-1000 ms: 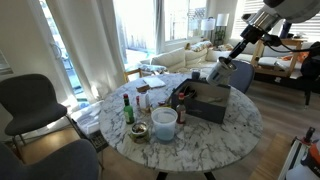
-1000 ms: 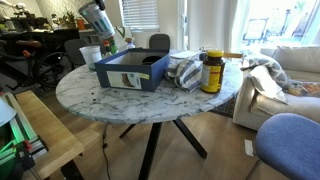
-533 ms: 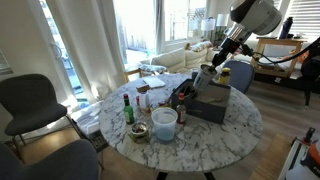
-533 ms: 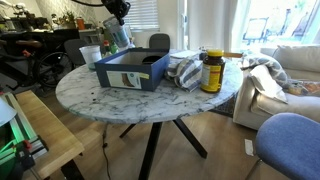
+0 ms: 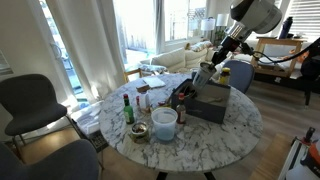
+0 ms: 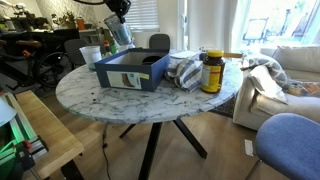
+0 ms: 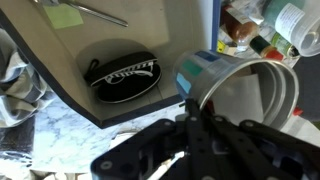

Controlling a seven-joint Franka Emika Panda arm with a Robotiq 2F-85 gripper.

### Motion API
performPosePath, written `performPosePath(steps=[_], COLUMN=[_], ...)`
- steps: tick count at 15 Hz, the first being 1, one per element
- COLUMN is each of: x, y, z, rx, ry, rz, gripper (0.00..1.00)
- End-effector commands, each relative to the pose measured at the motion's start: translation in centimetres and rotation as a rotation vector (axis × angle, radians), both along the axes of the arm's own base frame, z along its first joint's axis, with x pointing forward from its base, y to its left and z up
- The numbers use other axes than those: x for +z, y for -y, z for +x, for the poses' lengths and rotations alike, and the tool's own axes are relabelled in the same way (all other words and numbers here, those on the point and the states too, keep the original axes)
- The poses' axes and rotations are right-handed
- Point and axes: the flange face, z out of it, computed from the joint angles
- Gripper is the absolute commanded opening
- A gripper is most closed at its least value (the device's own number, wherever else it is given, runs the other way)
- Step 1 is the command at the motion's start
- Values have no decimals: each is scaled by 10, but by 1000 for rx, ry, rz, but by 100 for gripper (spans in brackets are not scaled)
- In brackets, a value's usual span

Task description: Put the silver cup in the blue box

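Next, my gripper lowers into the blue box (image 5: 210, 102) with a slight turn and brings the cup down beside the black pouch, because it hangs above the box's edge.
The silver cup (image 5: 203, 76) hangs in my gripper (image 5: 207, 70), tilted, over the far end of the blue box (image 5: 210, 102). In the other exterior view the gripper (image 6: 116, 22) holds the cup (image 6: 121, 36) just above the box's (image 6: 130, 70) back edge. In the wrist view the jaws (image 7: 195, 112) are shut on the cup's rim. The cup's wide shiny mouth (image 7: 252, 100) fills the right side, and the box's tan inside (image 7: 50, 60) lies to the left.
A black pouch (image 7: 120, 75) lies in the box. A white tub (image 5: 163, 120), a low dish (image 5: 139, 131) and a green bottle (image 5: 127, 110) stand on the marble table. A yellow-lidded jar (image 6: 211, 72), crumpled cloth (image 6: 185, 70) and white cup (image 6: 90, 55) flank the box.
A second ago the arm was slightly higher; it shifted down and across over the box's far end with the cup. In the last half second the gripper moved up slightly with the cup.
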Motion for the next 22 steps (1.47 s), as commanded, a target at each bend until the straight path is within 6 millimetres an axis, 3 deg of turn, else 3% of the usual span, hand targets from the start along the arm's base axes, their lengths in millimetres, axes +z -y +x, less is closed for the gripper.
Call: performPosePath(steps=[1, 5, 8, 10, 16, 22], x=[-10, -31, -57, -72, -97, -105], y=[7, 9, 18, 11, -34, -66], z=[46, 103, 125, 136, 155, 152], rx=[-17, -79, -203, -271, -423, -395], ry=[-25, -212, -298, -374, -466, -448], rz=[159, 256, 192, 145, -60, -42], gripper=[1, 1, 1, 1, 1, 1])
